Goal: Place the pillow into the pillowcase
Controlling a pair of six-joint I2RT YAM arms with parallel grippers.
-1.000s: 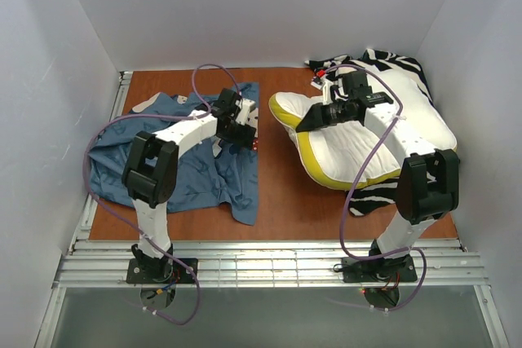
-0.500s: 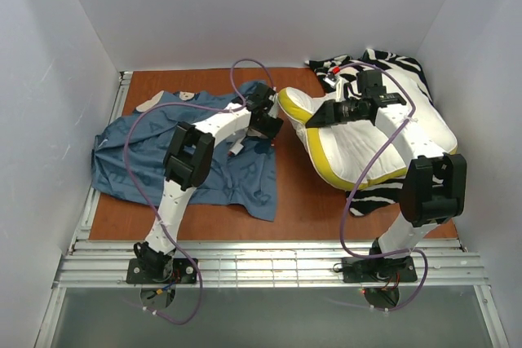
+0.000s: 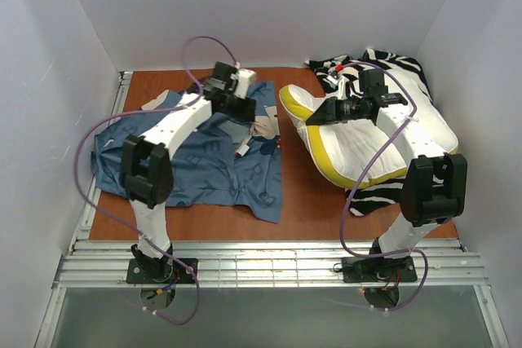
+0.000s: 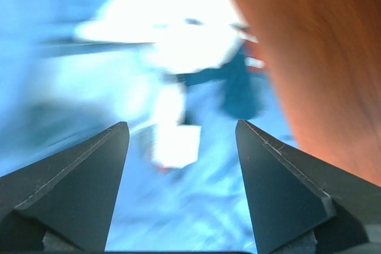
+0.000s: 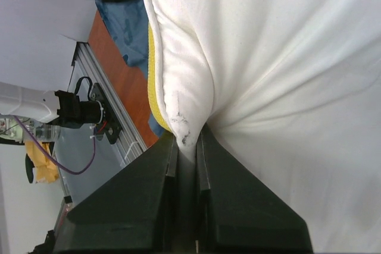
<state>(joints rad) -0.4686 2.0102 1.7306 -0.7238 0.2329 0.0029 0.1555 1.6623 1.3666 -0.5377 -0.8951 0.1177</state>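
The pale inside beside the white tag marks the pillowcase's opening, so my left gripper will next move down and back onto the upper layer's edge there.
The blue printed pillowcase [image 3: 196,165] lies spread flat on the left half of the table, its right edge reaching toward the pillow. My left gripper [image 3: 241,118] hovers over its far right corner, open and with nothing between the fingers; the left wrist view shows blurred blue cloth [image 4: 196,206] and a white patch under the gripper [image 4: 181,132]. The plump white pillow [image 3: 367,140] with its yellow edge lies on the right. My right gripper [image 3: 322,116] is shut on a pinched fold of the pillow [image 5: 190,75] at its left end, seen at the gripper [image 5: 187,138].
A black-and-white zebra-striped cloth [image 3: 395,67] lies under and behind the pillow, with a corner [image 3: 371,199] sticking out at the front. A strip of brown table [image 3: 298,185] separates pillowcase and pillow. White walls close in on three sides; a metal rail [image 3: 269,262] runs along the near edge.
The left gripper closed on the pillowcase, dragged its right edge toward the pillow, then let go and drew back left. The right gripper shifted the pillow slightly right.
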